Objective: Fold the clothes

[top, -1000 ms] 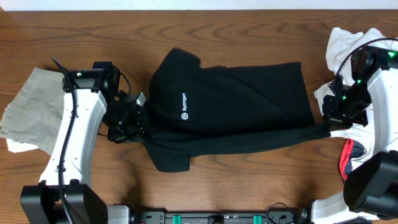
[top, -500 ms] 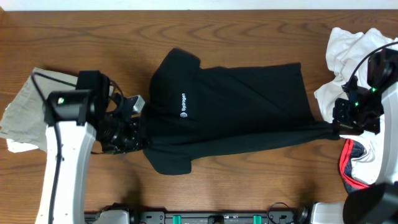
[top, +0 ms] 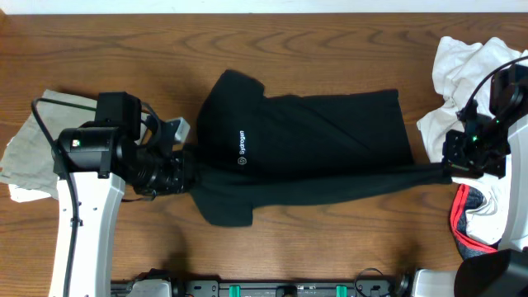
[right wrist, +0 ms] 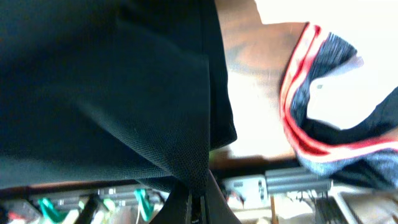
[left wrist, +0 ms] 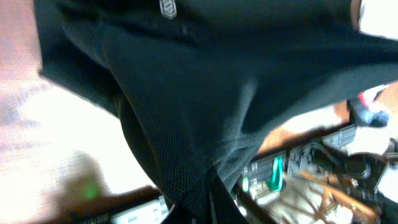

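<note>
My right gripper next brings the shirt's raised near corner outward and down onto the shirt's flat hem end (top: 403, 147) (right wrist: 206, 28) and releases, since that end lies below and outward.
A black short-sleeved shirt (top: 313, 140) with a small white chest logo (top: 242, 150) lies across the middle of the table, stretched lengthwise. My left gripper (top: 186, 168) is shut on its left end by the collar, and my right gripper (top: 445, 171) is shut on its right hem. The near edge is pulled taut between them. In the left wrist view the black fabric (left wrist: 186, 112) hangs from the jaws (left wrist: 210, 202). In the right wrist view the black fabric (right wrist: 112, 93) is pinched in the jaws (right wrist: 198, 196).
A khaki garment (top: 33, 140) lies at the far left under my left arm. White clothes (top: 462, 58) are piled at the far right, with a red and grey garment (top: 472, 227) (right wrist: 329, 118) below them. The table's front edge carries a rail (top: 280, 289).
My left gripper has lifted with the shirt's collar end. My right gripper has moved slightly right. The shirt's near edge is drawn tighter between them.
</note>
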`<state>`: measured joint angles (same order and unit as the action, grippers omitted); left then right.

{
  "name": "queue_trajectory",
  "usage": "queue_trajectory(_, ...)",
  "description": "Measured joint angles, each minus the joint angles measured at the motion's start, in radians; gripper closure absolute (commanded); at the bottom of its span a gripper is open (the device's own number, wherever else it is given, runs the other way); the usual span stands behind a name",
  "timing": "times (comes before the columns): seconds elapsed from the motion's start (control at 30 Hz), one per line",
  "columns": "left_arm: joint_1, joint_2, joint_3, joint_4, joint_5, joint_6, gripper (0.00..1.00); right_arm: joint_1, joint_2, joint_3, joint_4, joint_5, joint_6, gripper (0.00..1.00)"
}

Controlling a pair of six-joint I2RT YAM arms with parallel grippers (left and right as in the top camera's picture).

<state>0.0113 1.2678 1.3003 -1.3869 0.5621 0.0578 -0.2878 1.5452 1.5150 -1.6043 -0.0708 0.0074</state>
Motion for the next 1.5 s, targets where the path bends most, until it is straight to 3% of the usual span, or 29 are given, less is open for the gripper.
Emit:
queue_trajectory(0.17, 0.0, 0.009, -0.011, 0.122, -0.011, -0.053, 0.94, 0.0, 0.0, -0.031, 0.053, 0.0, 0.007, 0.99)
queue_trajectory(0.6, 0.0, 0.141, -0.057, 0.233, -0.016, -0.11, 0.94, 0.0, 0.0, -0.231, 0.225, 0.0, 0.029, 0.99)
queue_trajectory(1.03, -0.072, 0.206, -0.057, 0.367, -0.016, -0.141, 0.94, 0.0, 0.0, -0.251, 0.388, -0.019, 0.034, 0.99)
queue_trajectory(1.1, -0.078, 0.228, -0.057, 0.389, -0.016, -0.148, 0.94, 0.0, 0.0, -0.253, 0.438, -0.037, 0.037, 0.87)
queue_trajectory(1.13, -0.079, 0.24, -0.057, 0.399, -0.016, -0.152, 0.94, 0.0, 0.0, -0.254, 0.476, -0.05, 0.037, 0.73)
queue_trajectory(1.2, -0.079, 0.269, -0.057, 0.415, -0.016, -0.159, 0.83, 0.0, 0.0, -0.254, 0.528, -0.06, 0.045, 0.45)
queue_trajectory(1.27, -0.079, 0.297, -0.057, 0.424, -0.017, -0.159, 0.59, 0.0, 0.0, -0.254, 0.558, -0.069, 0.045, 0.33)
queue_trajectory(1.37, -0.079, 0.326, -0.057, 0.416, -0.019, -0.166, 0.5, 0.002, 0.0, -0.254, 0.561, -0.075, 0.042, 0.36)
queue_trajectory(1.5, -0.079, 0.336, -0.057, 0.407, -0.019, -0.166, 0.45, 0.003, 0.0, -0.254, 0.546, -0.08, 0.04, 0.61)
